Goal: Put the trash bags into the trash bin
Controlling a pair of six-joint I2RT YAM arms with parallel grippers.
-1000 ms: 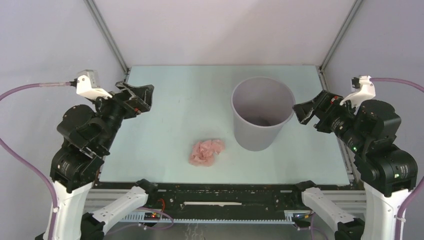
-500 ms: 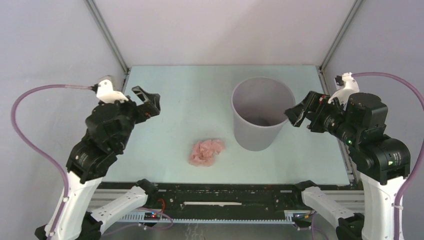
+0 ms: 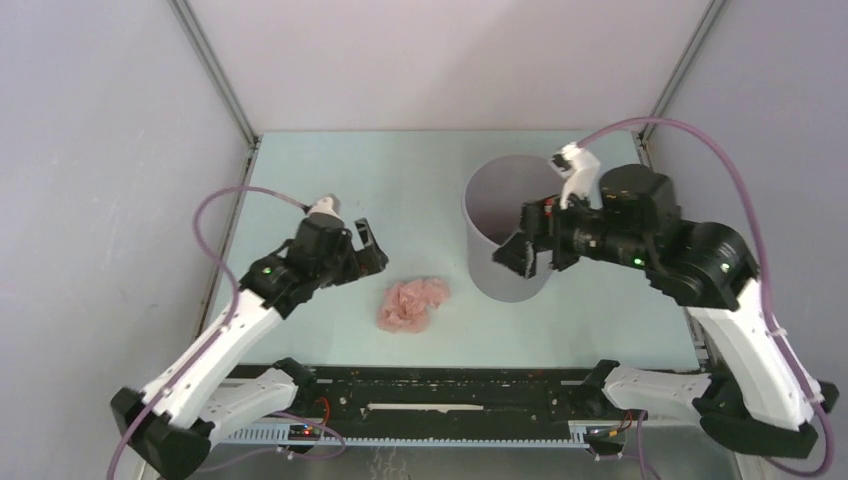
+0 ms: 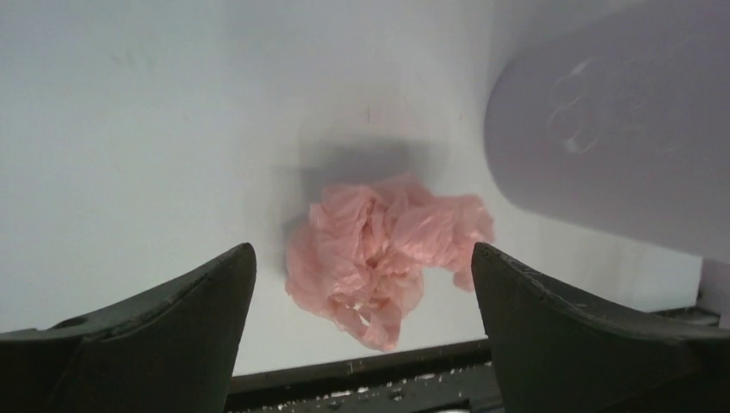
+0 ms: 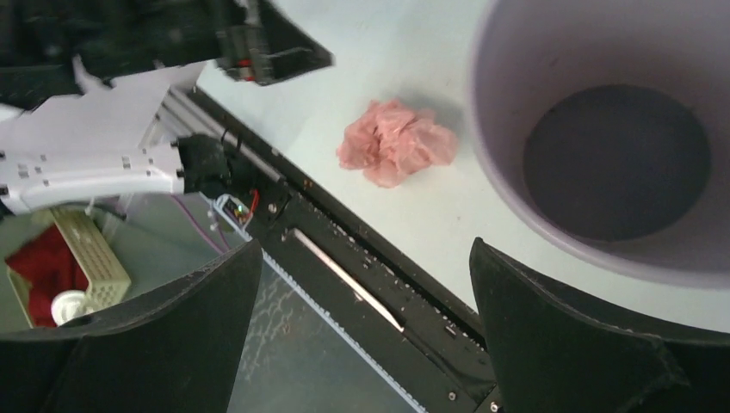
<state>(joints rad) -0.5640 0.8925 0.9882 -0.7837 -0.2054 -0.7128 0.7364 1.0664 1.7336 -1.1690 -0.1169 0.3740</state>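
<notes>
My left gripper lowers back onto the bag's side away from the bin next, because loose film bunches up there in folds.
The pale-pink crumpled trash bag point(image 3: 412, 304) lies on the table, left of the grey trash bin point(image 3: 520, 225). It also shows in the left wrist view point(image 4: 379, 249) and the right wrist view point(image 5: 394, 142). My left gripper point(image 3: 365, 255) is open and empty, hovering just left of the bag, with the bag seen between its fingers. My right gripper point(image 3: 520, 250) is open and empty, held above the bin's near-left rim. The bin point(image 5: 603, 146) stands upright and looks empty inside; its wall also shows in the left wrist view point(image 4: 620, 129).
The pale-green table point(image 3: 330, 190) ends at a black rail point(image 3: 440, 385) along the near edge. Grey walls and slanted frame posts point(image 3: 215, 70) close in the back and sides. A crate with red cloth point(image 5: 52, 267) sits below the table's level.
Both arms have swung inward. The left gripper moved from the far left edge to beside the bag. The right gripper moved from the right of the bin to over its near-left rim.
</notes>
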